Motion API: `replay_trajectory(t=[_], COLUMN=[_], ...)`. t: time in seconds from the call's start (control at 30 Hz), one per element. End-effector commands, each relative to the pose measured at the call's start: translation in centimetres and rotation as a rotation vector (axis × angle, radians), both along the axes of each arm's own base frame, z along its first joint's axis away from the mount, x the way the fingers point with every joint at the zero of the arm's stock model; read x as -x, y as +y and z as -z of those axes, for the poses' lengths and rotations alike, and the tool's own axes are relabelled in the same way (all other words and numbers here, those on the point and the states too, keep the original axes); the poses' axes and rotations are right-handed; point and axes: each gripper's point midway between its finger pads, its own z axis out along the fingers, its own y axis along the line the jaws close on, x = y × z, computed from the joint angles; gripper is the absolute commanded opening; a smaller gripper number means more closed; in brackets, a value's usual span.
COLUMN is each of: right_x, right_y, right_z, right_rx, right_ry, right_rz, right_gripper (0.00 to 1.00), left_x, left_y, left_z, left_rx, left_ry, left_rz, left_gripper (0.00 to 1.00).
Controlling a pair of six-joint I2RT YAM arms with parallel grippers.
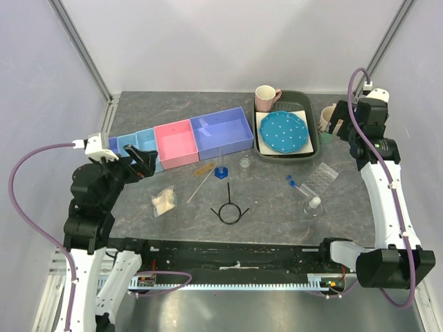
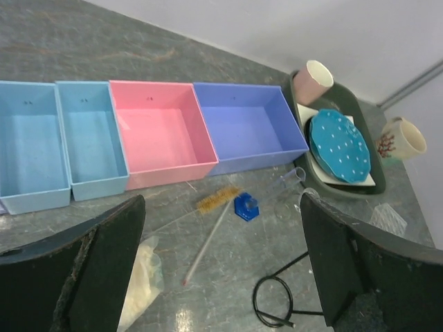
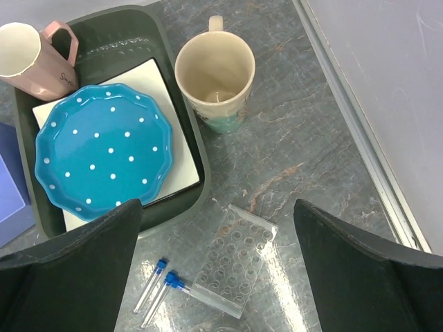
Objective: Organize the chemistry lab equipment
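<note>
The blue-based cylinder [image 1: 221,171] stands below my left gripper and to its right in the top view, so my gripper needs to go that way and lower onto the cylinder's upright clear tube.
The lab items lie loose on the grey table. A small clear bag [image 1: 164,200], a black wire loop [image 1: 228,211], thin rods [image 1: 199,185], a blue-based cylinder [image 1: 221,171] and a clear beaker [image 1: 245,163] sit mid-table. Blue-capped vials [image 1: 294,182], a clear tube rack [image 1: 322,176] and a white-capped bottle [image 1: 313,206] lie to the right. My left gripper [image 1: 142,162] is open and empty, left of the bag; its view shows the rod [image 2: 204,245], loop [image 2: 273,308] and bag [image 2: 142,283]. My right gripper [image 1: 336,117] is open and empty above the rack [image 3: 239,266] and vials [image 3: 156,283].
A row of bins stands at the back: two light blue [image 1: 135,146], one pink [image 1: 174,143], two purple [image 1: 221,131]. A dark tray [image 1: 310,155] holds a blue dotted plate [image 1: 284,131] and a pink mug [image 1: 266,97]. A cream mug [image 1: 325,119] stands beside it.
</note>
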Motion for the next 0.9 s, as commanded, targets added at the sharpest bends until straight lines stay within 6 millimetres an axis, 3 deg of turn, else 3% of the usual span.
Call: replay_trajectory(t=[0.0,0.1,0.13,0.27,0.4,0.57,0.73,0.87], right_x=[-0.6,-0.8,-0.7,1.2,2.9,2.1,1.7,1.6], right_y=[0.5,3.1,5.7,11.6,15.4,16.1,16.8,17.1], right_z=[-2.6,-2.8,-2.9,-3.1,-1.7,0.9,2.0,3.0], right_rx=[0.034,0.073,0.091,0.149,0.15,0.052,0.041,0.035], right_ry=[-0.056,-0.082,-0.103,-0.211,-0.21,-0.12,-0.104,-0.091], right_rz=[-0.065,-0.285,-0.474,-0.911,-1.12,-1.1,-1.159,-1.193], right_gripper=[0.98,0.98,0.98,0.98,0.98,0.98,0.98,0.98], left_x=[-0.3,-0.4,-0.4,-0.5,-0.4,-0.2,-0.8,-1.3], left_y=[-2.3,-3.4,-4.2,-6.3,-8.3,-10.9,-11.5,-13.3], left_z=[-1.1,-0.4,-0.1,1.7,3.8,6.0,8.3,9.9], left_rx=[0.036,0.054,0.061,0.088,0.147,0.194,0.138,0.087], left_ry=[0.011,0.05,0.068,0.148,0.244,0.303,0.355,0.415], left_rz=[0.124,0.182,0.225,0.355,0.471,0.616,0.602,0.626], left_gripper=[1.0,1.0,1.0,1.0,1.0,0.97,0.96,0.96])
